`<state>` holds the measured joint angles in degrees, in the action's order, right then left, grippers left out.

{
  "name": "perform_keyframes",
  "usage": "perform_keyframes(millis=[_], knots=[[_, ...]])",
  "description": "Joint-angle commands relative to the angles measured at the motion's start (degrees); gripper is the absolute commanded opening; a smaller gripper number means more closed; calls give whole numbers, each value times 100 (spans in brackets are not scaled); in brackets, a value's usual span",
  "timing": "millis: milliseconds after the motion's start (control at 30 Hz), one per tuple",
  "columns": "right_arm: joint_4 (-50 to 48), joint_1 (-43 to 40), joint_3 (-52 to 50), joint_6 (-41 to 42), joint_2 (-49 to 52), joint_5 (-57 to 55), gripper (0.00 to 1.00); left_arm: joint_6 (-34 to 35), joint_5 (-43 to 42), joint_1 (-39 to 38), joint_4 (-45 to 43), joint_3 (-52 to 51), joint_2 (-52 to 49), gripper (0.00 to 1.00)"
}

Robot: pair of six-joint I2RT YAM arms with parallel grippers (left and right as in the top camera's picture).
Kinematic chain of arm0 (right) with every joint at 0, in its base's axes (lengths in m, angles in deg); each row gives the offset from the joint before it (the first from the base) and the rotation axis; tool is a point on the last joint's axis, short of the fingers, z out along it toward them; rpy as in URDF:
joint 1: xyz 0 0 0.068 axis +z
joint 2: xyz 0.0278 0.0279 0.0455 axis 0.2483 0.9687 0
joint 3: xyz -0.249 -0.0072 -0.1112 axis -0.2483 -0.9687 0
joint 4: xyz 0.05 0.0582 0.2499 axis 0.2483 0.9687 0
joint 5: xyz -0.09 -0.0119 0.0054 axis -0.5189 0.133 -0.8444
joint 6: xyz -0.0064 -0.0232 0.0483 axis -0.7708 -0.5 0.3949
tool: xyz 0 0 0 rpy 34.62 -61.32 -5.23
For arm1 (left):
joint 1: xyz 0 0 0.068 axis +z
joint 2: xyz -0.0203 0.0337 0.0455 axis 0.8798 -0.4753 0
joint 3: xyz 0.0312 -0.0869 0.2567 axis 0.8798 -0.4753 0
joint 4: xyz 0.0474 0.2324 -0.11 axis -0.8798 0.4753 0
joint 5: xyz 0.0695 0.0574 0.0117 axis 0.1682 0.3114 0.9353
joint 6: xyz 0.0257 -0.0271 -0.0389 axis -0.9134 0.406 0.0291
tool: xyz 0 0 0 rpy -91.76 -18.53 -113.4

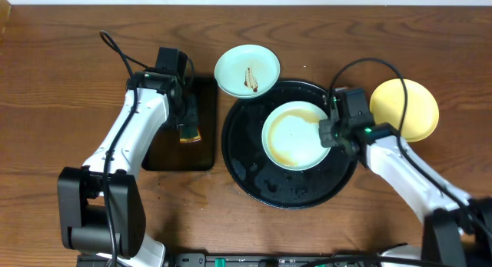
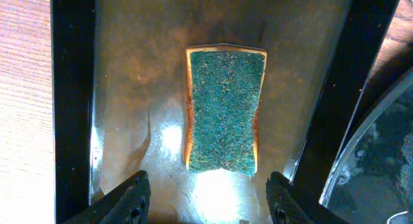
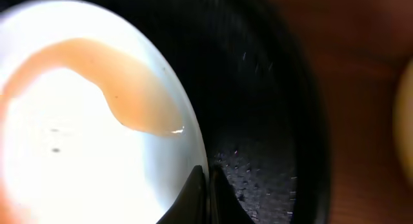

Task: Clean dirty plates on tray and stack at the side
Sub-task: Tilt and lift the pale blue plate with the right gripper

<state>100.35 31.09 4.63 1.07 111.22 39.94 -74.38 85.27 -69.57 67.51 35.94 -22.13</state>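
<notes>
My right gripper lifts the rim of its plate next and carries it right in the overhead view over the pale yellow plate (image 1: 404, 108) (image 3: 406, 124). It then lowers and releases, since that plate lies clean.
A pale plate (image 1: 292, 136) with brown sauce round its rim lies in the round black tray (image 1: 247, 165). My right gripper (image 1: 329, 132) is shut on that plate's right rim; the right wrist view shows the fingers (image 3: 208, 185) pinched on the edge of the plate (image 3: 77, 133) over the tray (image 3: 264, 153). A second pale plate (image 1: 246, 70) with a brown streak sits behind the tray on the table. A pale yellow plate (image 1: 404, 108) lies at the right. My left gripper (image 2: 208, 198) is open above a green sponge (image 2: 224, 108).
The sponge (image 1: 190, 131) lies in a dark rectangular tray (image 1: 165, 155) left of the round tray; its floor (image 2: 129, 88) is wet and shiny. Water drops cover the round tray's floor. The arms' bases stand at the table's front edge.
</notes>
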Motion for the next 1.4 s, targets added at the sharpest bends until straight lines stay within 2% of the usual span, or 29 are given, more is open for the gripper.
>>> perform_keyframes(millis=[0, 200, 567, 900, 1100, 1367], knots=[[74, -136, 111, -437, -317, -103, 1, 35, 48, -13, -4, -13, -17, 59], [79, -129, 118, -1215, -717, -136, 1, 35, 48, -13, -7, -13, -17, 59], [-118, 116, 129, -1956, -1766, -1261, 1, 35, 48, -13, -72, -13, -17, 59], [-608, 1220, 129, -3397, -1998, -2962, 1, 35, 48, -13, -87, -13, -17, 59], [-769, 1847, 129, -3606, -1993, -3976, 1, 35, 48, -13, -87, -13, -17, 59], [-1248, 1873, 129, -3757, -1993, -4376, 1, 37, 48, -13, -90, -13, -17, 59]])
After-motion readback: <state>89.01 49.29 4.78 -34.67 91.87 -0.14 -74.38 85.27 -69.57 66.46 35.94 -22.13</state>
